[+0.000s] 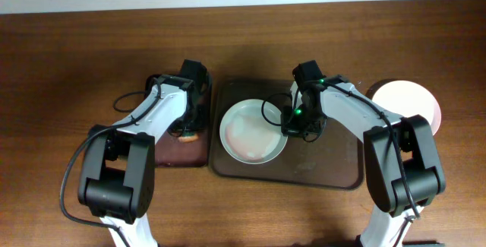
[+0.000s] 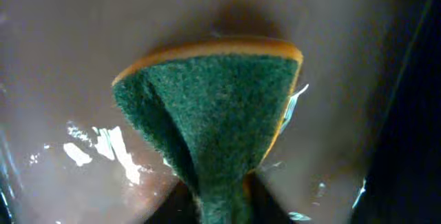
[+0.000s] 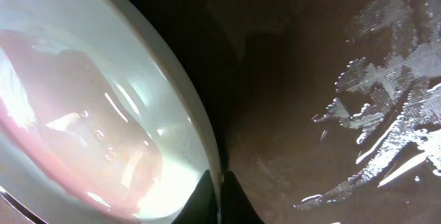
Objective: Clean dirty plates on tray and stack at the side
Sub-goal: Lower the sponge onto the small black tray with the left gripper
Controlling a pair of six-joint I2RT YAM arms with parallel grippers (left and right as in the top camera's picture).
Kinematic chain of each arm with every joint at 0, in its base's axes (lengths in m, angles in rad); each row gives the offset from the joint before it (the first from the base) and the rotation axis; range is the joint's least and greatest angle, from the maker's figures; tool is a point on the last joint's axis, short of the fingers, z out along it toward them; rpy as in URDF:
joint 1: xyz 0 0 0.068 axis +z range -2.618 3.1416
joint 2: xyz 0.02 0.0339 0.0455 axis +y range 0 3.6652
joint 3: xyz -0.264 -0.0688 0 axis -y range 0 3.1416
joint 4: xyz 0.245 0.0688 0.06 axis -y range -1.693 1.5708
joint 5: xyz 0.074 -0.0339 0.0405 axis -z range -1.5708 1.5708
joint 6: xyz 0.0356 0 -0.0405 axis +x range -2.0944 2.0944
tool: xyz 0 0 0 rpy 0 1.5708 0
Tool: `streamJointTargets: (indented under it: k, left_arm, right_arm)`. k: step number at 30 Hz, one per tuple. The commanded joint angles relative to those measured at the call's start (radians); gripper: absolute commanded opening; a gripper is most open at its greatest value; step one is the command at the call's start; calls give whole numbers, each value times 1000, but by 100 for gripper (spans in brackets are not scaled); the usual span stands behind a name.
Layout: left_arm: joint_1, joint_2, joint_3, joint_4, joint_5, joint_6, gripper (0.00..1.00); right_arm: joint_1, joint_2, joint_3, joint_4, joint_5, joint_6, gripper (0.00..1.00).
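The other white plate [image 1: 408,100] is to my right gripper's right in the overhead view, so I will rise next, lower my plate onto it and release.
A white plate [image 1: 253,131] lies on the left half of the large brown tray [image 1: 334,167]; its centre looks faintly pink. My right gripper [image 1: 290,125] is shut on this plate's right rim, seen close in the right wrist view [image 3: 219,182] with the plate [image 3: 89,114] to its left. Another white plate [image 1: 406,99] sits off the tray at the far right on the table. My left gripper [image 1: 188,129] is over the smaller dark tray [image 1: 171,152], shut on a green and orange sponge [image 2: 213,120] pressed near that tray's surface.
The wooden table [image 1: 68,64] extends around both trays. The large tray's surface is wet and glistening in the right wrist view [image 3: 372,100]. Cables trail from both arms.
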Motion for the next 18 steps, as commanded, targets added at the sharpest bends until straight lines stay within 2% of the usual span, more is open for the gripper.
streamJointTargets:
  k: [1, 5, 7, 8, 9, 10, 13, 15, 16, 17, 18]
  left_arm:
    - [7, 8, 15, -6, 8, 0, 66]
    - [7, 8, 15, 85, -3, 0, 68]
    - [7, 9, 15, 152, -2, 0, 64]
    - [7, 10, 15, 168, -2, 0, 45]
    - [7, 10, 15, 174, -2, 0, 12]
    - [7, 10, 15, 172, -2, 0, 0]
    - [8, 8, 21, 165, -3, 19, 0]
    - [8, -4, 53, 136, -3, 94, 0]
    - [8, -10, 69, 110, -3, 102, 5]
    - [8, -11, 72, 88, -2, 101, 48]
    - [7, -11, 72, 43, -2, 101, 65]
  right_arm:
    - [2, 2, 12, -3, 17, 8, 4]
    - [2, 2, 12, -3, 17, 8, 4]
    - [2, 2, 12, -3, 17, 8, 4]
    - [2, 2, 12, -3, 17, 8, 4]
    - [2, 2, 12, -3, 17, 8, 4]
    - [2, 2, 12, -3, 17, 8, 4]
    - [2, 2, 12, -4, 17, 8, 4]
    - [2, 2, 12, -3, 17, 8, 4]
    - [2, 2, 12, -3, 17, 8, 4]
    - [2, 2, 12, -3, 17, 8, 4]
    - [2, 2, 12, -3, 17, 8, 4]
